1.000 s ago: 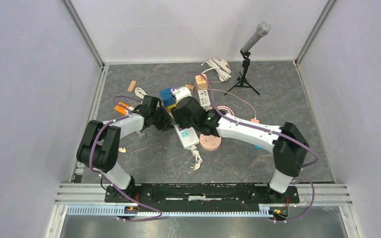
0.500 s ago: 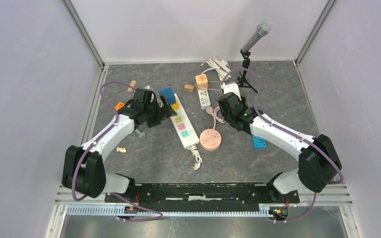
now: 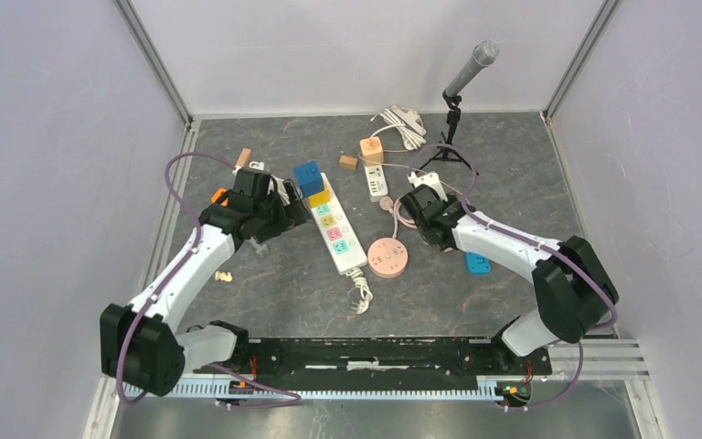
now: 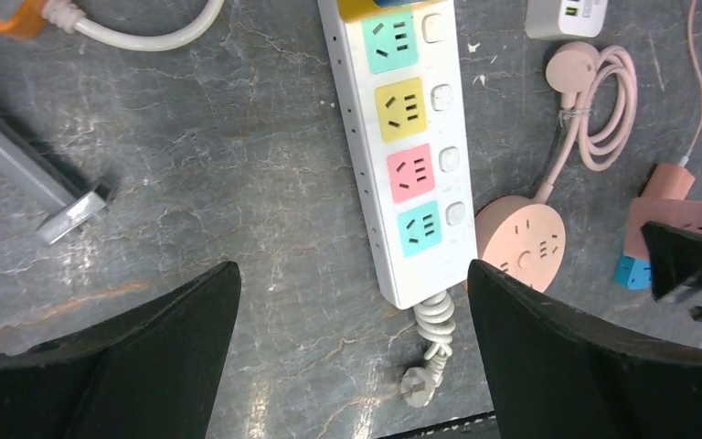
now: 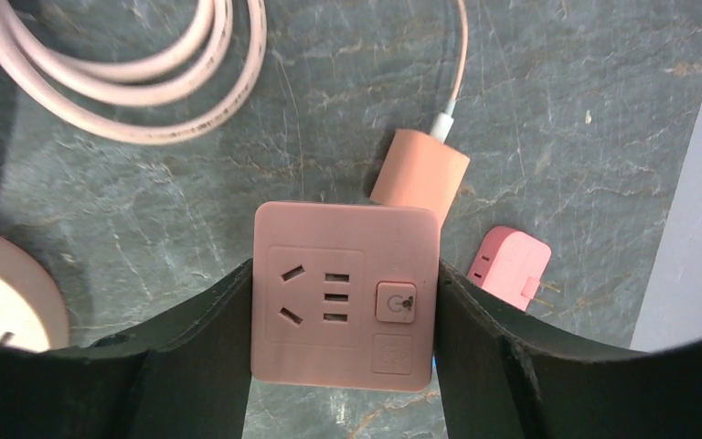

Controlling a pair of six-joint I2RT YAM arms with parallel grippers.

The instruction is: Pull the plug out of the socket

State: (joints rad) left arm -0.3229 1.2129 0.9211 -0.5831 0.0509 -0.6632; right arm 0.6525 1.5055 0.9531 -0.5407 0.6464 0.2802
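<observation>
Bare table shows between the cube (image 5: 345, 293) and the round pink socket disc. My right gripper will go down a little next and move toward the disc to release the cube.
The white power strip (image 3: 334, 229) (image 4: 411, 183) lies in the middle of the table, its four coloured sockets bare. A blue cube on a yellow one (image 3: 311, 178) sits at its far end. My left gripper (image 3: 279, 212) (image 4: 352, 270) hangs open to the left of the strip, holding nothing. To the right of the strip, my right gripper (image 3: 428, 218) (image 5: 345, 274) is shut on a pink square plug cube (image 5: 345, 293), one finger on each side. In the top view the arm hides the cube.
A round pink socket disc (image 3: 387, 258) and a blue adapter (image 3: 477, 263) lie near the right gripper. A pink charger (image 5: 420, 169), a small pink plug (image 5: 510, 265) and a coiled pink cable (image 5: 146, 82) lie beneath it. A microphone tripod (image 3: 451, 146) stands at the back.
Both arms have left the power strip. The right arm swung right with the pink cube in its fingers. The left gripper opened and drew back to the left.
</observation>
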